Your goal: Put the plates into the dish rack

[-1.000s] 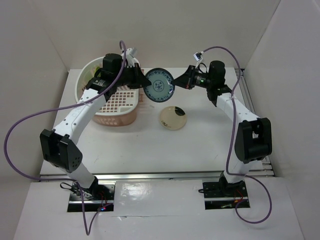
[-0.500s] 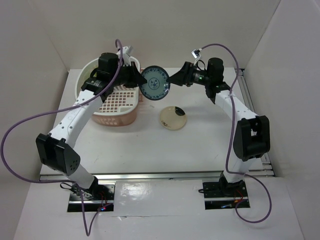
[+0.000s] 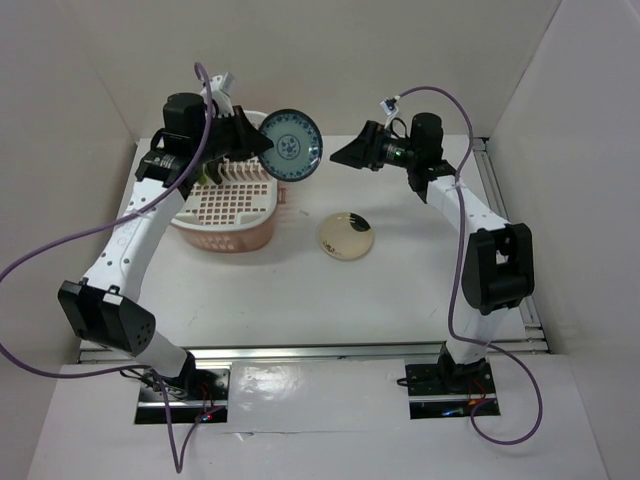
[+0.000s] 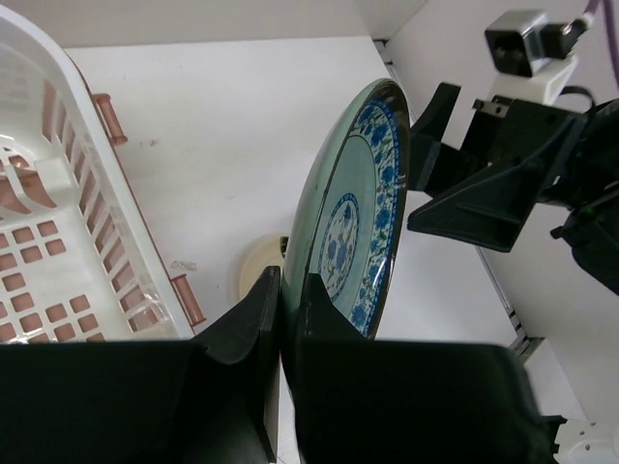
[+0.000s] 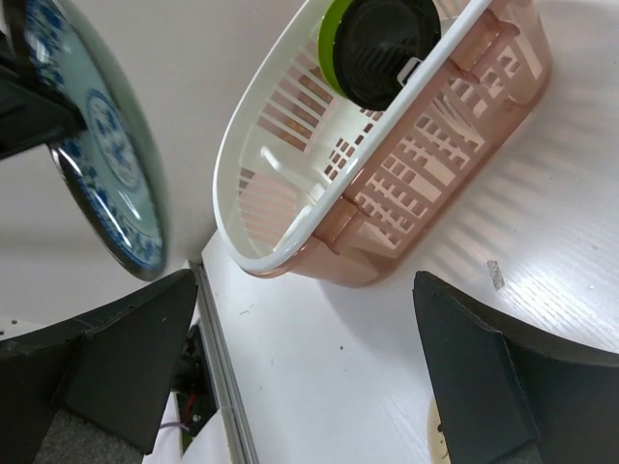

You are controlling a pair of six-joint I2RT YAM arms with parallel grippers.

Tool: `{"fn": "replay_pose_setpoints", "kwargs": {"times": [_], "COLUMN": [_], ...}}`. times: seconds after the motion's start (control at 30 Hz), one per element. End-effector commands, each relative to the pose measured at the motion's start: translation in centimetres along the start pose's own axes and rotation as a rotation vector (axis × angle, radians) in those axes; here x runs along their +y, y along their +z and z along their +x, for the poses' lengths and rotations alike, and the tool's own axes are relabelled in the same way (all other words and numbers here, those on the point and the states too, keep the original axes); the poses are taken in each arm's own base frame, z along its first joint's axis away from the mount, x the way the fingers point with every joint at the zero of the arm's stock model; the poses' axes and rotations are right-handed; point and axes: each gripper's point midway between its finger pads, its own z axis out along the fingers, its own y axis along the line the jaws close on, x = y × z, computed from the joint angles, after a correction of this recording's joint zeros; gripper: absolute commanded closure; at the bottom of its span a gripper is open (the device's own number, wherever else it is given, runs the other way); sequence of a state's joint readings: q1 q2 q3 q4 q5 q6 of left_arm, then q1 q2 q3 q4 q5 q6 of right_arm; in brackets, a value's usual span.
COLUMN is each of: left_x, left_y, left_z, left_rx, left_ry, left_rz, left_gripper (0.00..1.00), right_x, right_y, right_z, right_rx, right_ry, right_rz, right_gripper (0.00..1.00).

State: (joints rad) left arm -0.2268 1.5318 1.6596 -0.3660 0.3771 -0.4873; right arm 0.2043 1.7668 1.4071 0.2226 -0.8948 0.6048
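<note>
My left gripper should swing next over the free rack space beside the black plate, below and to its left in the top view, then go down and let go.
My left gripper (image 3: 262, 147) is shut on the rim of the blue patterned plate (image 3: 291, 145), which it holds on edge in the air by the right end of the pink dish rack (image 3: 262, 228). In the left wrist view the fingers (image 4: 253, 319) pinch that plate (image 4: 353, 217) at its lower edge. My right gripper (image 3: 343, 155) hangs open just right of the plate, apart from it, with nothing between its fingers (image 5: 126, 338). A lime green plate (image 5: 335, 37) and a black plate (image 5: 387, 48) stand in the rack (image 5: 290, 174). The cream plate (image 3: 347, 236) lies flat on the table.
White walls enclose the table at the back and on both sides. The rack (image 4: 68, 184) sits against the back left corner. The left arm's purple cable (image 3: 60, 240) loops out to the left. A metal rail (image 3: 500, 200) runs along the table's right edge.
The right gripper has opened and let go of the blue plate. The left arm has carried the plate up and to the left, towards the rack.
</note>
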Motion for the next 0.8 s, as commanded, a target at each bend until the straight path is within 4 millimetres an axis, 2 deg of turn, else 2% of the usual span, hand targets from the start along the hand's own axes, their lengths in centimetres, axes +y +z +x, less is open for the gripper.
{"fn": "replay_pose_setpoints", "kwargs": {"times": [0.0, 0.07, 0.13, 0.2, 0.23, 0.27, 0.33, 0.47, 0.5, 0.53, 0.63, 0.67, 0.77], "left_x": [-3.2, -3.5, -2.7, -1.2, -0.4, 1.7, 3.7, 8.7, 9.6, 10.9, 12.7, 13.9, 15.4], "left_y": [-3.2, -3.6, -3.8, -4.7, -4.9, -4.9, -5.5, -5.9, -6.2, -5.4, -5.0, -4.1, -2.5], "left_z": [-5.4, -5.6, -6.1, -7.5, -7.5, -8.1, -9.1, -10.0, -10.6, -10.3, -10.7, -10.2, -9.6], "left_rx": [-0.15, -0.159, -0.176, -0.226, -0.225, -0.252, -0.285, -0.315, -0.34, -0.323, -0.338, -0.318, -0.298], "left_ry": [0.036, 0.04, 0.063, 0.092, 0.096, 0.097, 0.126, 0.176, 0.193, 0.234, 0.318, 0.338, 0.386], "left_rz": [0.091, 0.095, 0.058, -0.042, -0.092, -0.203, -0.321, -0.581, -0.657, -0.717, -0.878, -0.915, -0.972], "left_gripper": [1.0, 1.0, 1.0, 1.0, 1.0, 1.0, 1.0, 1.0, 1.0, 1.0, 1.0, 1.0, 1.0], "right_x": [0.7, 0.7, 0.0, -1.0, -1.8, -3.0, -4.1, -4.5, -4.9, -4.5, -4.9, -4.9, -4.9], "right_y": [0.6, 0.6, 0.4, 0.1, -0.3, -0.7, -1.2, -1.3, -1.3, -1.4, -1.5, -1.5, -1.5], "right_z": [-1.3, -1.3, -1.3, -1.9, -2.2, -2.8, -2.8, -2.9, -2.4, -2.6, -2.2, -2.2, -2.2], "right_rx": [-0.018, -0.018, -0.019, -0.037, -0.05, -0.078, -0.084, -0.092, -0.085, -0.09, -0.084, -0.084, -0.084], "right_ry": [-0.03, -0.03, -0.022, -0.011, -0.007, 0.004, 0.032, 0.039, 0.049, 0.042, 0.057, 0.057, 0.057], "right_rz": [-0.016, -0.016, -0.006, 0.042, 0.074, 0.125, 0.172, 0.195, 0.2, 0.196, 0.212, 0.212, 0.212], "right_gripper": [0.0, 0.0, 0.0, 0.0, 0.0, 0.0, 0.0, 0.0, 0.0, 0.0, 0.0, 0.0, 0.0]}}
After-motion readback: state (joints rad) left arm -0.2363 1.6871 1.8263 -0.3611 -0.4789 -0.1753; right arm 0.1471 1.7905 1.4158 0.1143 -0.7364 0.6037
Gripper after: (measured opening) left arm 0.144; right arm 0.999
